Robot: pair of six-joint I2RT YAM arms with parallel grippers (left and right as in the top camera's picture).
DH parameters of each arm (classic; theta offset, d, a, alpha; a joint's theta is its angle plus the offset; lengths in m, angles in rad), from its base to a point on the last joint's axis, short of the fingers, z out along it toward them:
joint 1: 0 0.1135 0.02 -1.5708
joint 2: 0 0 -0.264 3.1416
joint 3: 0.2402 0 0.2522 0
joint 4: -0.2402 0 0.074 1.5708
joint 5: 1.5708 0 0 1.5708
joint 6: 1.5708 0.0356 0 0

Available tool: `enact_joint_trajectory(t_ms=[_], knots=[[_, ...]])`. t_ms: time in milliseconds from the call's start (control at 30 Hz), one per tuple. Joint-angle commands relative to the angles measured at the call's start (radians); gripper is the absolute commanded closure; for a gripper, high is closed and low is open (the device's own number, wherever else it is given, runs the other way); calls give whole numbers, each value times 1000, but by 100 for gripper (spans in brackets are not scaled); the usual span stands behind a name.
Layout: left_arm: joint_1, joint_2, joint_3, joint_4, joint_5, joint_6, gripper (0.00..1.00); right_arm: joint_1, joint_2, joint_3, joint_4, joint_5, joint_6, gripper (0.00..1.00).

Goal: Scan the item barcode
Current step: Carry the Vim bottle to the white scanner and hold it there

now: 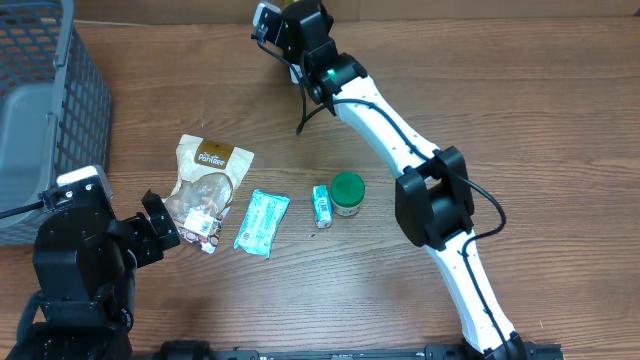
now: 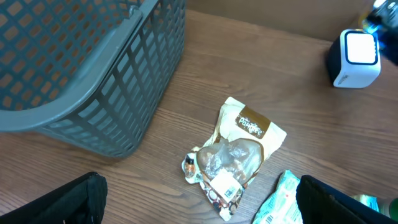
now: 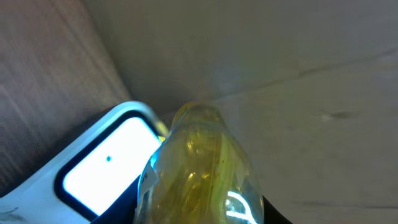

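The robot's right gripper should swing to its right in the overhead view, bring the bottle (image 3: 200, 165) down and then let go of it.
My right gripper (image 3: 200, 214) is shut on a clear, yellow-tinted bottle (image 3: 200, 165) with a white label at its side. The bottle is held right beside the white barcode scanner (image 3: 102, 165), close to its bright window. In the overhead view the right gripper (image 1: 300, 25) (image 1: 266, 20) is at the table's far edge next to the scanner, and the bottle is hidden by the arm. My left gripper (image 2: 199, 211) is open high over the table, with a brown snack bag (image 2: 239, 155) lying well below its fingers and untouched.
A grey basket (image 1: 40, 110) stands at the far left. The snack bag (image 1: 205, 185), a teal packet (image 1: 262, 222), a small teal box (image 1: 321, 205) and a green-lidded jar (image 1: 347, 193) lie mid-table. A black cable (image 1: 305, 110) runs along the right arm.
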Motion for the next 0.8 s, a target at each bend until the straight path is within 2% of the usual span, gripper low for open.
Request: enact_joint_trajectory(t_ms=[0, 467, 767], knots=[[5, -4, 5, 1, -11, -3, 0, -3, 5, 10, 29, 10, -13, 92], [5, -4, 5, 1, -11, -2, 0, -6, 24, 10, -29, -36, -12, 92], [5, -4, 5, 1, -11, -3, 0, -6, 26, 10, -97, -68, -5, 82]])
